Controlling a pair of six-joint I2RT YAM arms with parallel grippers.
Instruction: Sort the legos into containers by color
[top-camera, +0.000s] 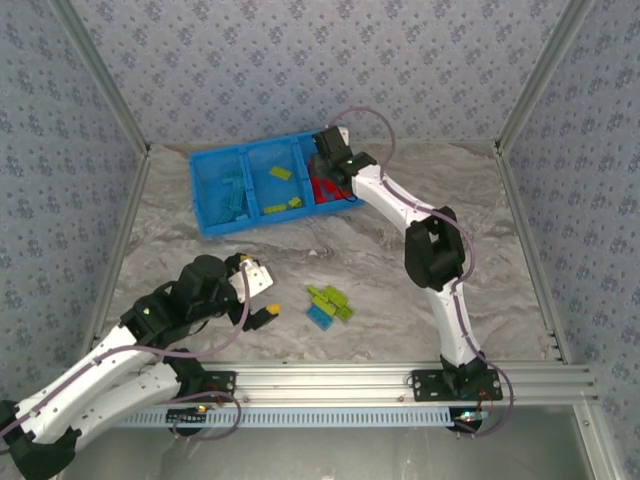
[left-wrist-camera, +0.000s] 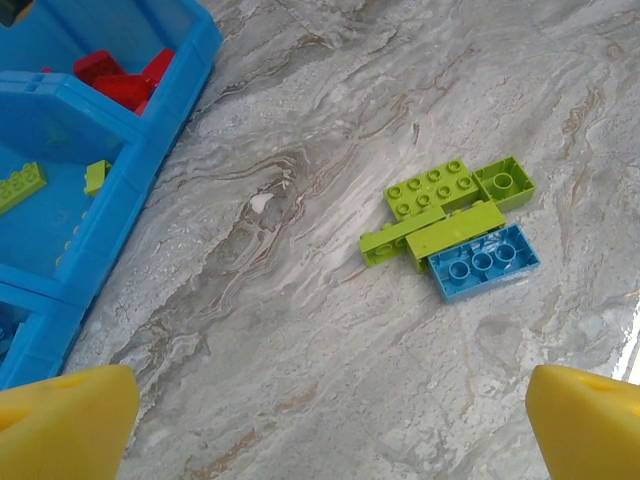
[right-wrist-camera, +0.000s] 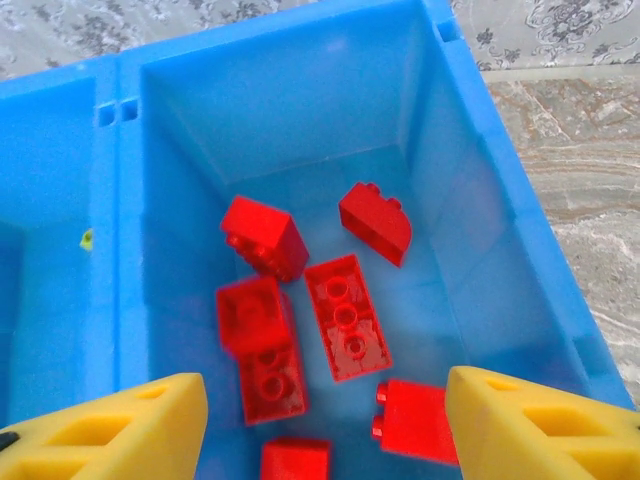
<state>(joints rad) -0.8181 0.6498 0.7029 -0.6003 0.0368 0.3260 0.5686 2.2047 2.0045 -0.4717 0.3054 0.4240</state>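
Note:
The narrow lime green lego's end (top-camera: 312, 290) (left-wrist-camera: 379, 249) juts out freely below my left gripper, which next turns and moves over the pile and down onto it.
A bright blue tray (top-camera: 210, 222) with three compartments sits at the back of the table. Light blue legos (top-camera: 234, 198) lie in its left compartment, lime green legos (top-camera: 281, 173) in the middle one, and several red legos (right-wrist-camera: 345, 315) in the right one. My right gripper (right-wrist-camera: 325, 420) hangs open over the red compartment, holding nothing. A small pile of lime green legos (left-wrist-camera: 432, 190) with one light blue lego (left-wrist-camera: 484, 262) lies on the table (top-camera: 330, 302). My left gripper (left-wrist-camera: 325, 420) is open above bare table, left of the pile.
Metal frame posts and patterned walls enclose the marble table (top-camera: 400, 260). The right arm (top-camera: 430, 245) stretches across the table's right half to the tray. An aluminium rail (top-camera: 350, 380) runs along the near edge.

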